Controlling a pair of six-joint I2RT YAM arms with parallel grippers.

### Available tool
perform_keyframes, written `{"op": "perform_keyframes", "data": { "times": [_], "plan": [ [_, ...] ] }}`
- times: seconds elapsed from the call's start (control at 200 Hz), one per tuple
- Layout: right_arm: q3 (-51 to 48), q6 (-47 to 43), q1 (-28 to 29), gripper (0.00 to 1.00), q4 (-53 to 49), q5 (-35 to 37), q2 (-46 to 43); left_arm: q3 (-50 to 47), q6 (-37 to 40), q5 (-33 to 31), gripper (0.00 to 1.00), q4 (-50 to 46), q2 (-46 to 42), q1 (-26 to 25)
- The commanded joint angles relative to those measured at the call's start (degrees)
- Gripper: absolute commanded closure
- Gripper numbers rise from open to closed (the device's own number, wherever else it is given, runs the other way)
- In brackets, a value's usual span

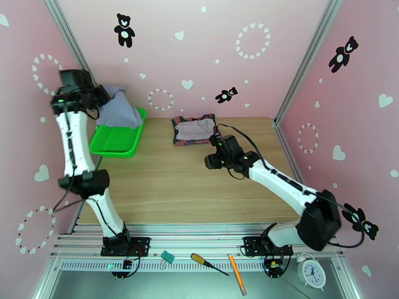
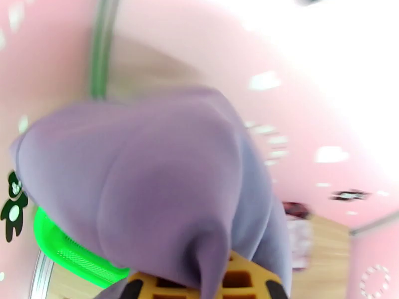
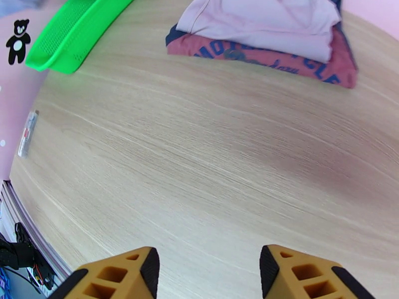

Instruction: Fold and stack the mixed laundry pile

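Next, my left gripper moves from the basket point(image 1: 117, 141) back and down and releases the garment over the bare table before the stack, as that part lies clear.
My left gripper point(image 1: 103, 98) is raised at the back left, shut on a blue-grey garment point(image 1: 118, 111) that hangs over the green mesh basket point(image 1: 117, 141). In the left wrist view the garment point(image 2: 149, 190) drapes over my yellow fingers point(image 2: 244, 279), with the basket point(image 2: 65, 247) below. A folded stack lies at the back centre: a pale lilac shirt point(image 1: 195, 128) on a rust-red top point(image 1: 180, 141). My right gripper point(image 1: 209, 161) hovers open over bare table just in front of the stack. The right wrist view shows that gripper point(image 3: 209, 267) empty, with the pale shirt point(image 3: 264, 21) and red top point(image 3: 279, 61) ahead.
The wooden table point(image 1: 189, 190) is bounded by pink walls on three sides. On the metal rail in front of the arm bases lie a screwdriver point(image 1: 209, 263), an orange pen point(image 1: 237, 274) and a small clock point(image 1: 311, 273).
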Motion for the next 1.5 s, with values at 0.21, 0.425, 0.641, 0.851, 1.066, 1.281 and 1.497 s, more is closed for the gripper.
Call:
{"op": "perform_keyframes", "data": {
  "times": [0.21, 0.425, 0.641, 0.851, 1.066, 1.281, 1.497],
  "plan": [
    [-10.2, 2.8, -3.1, 0.43, 2.4, 2.9, -12.3, -23.5, -1.6, 4.3, 1.0, 0.3, -13.8, -18.9],
    [-16.1, 2.5, -4.9, 0.42, 1.6, 3.9, -17.1, -40.0, -7.9, -1.9, 1.0, 11.0, -17.6, -32.8],
    [-20.2, 2.2, -6.3, 0.42, 0.7, 5.0, -20.2, -53.1, -10.4, -5.3, 1.0, 16.8, -15.6, -42.6],
    [-21.2, 1.8, -7.1, 0.37, 0.4, 5.8, -19.8, -68.4, -10.4, -9.4, 0.67, 19.9, -13.2, -46.1],
    [-20.4, 1.8, -7.1, 0.31, 1.4, 4.3, -16.0, -69.6, -7.6, -23.7, 0.02, 14.4, -15.9, -46.2],
    [-18.9, 0.7, -7.1, 0.31, 1.6, 2.4, -11.8, -69.2, -8.8, -25.1, 0.01, 6.9, -21.7, -46.2],
    [-12.0, -5.0, -5.5, 0.31, 0.9, -1.4, -2.4, -88.6, -14.4, -17.2, 0.01, 15.5, -28.3, -46.2]
  ]
}}
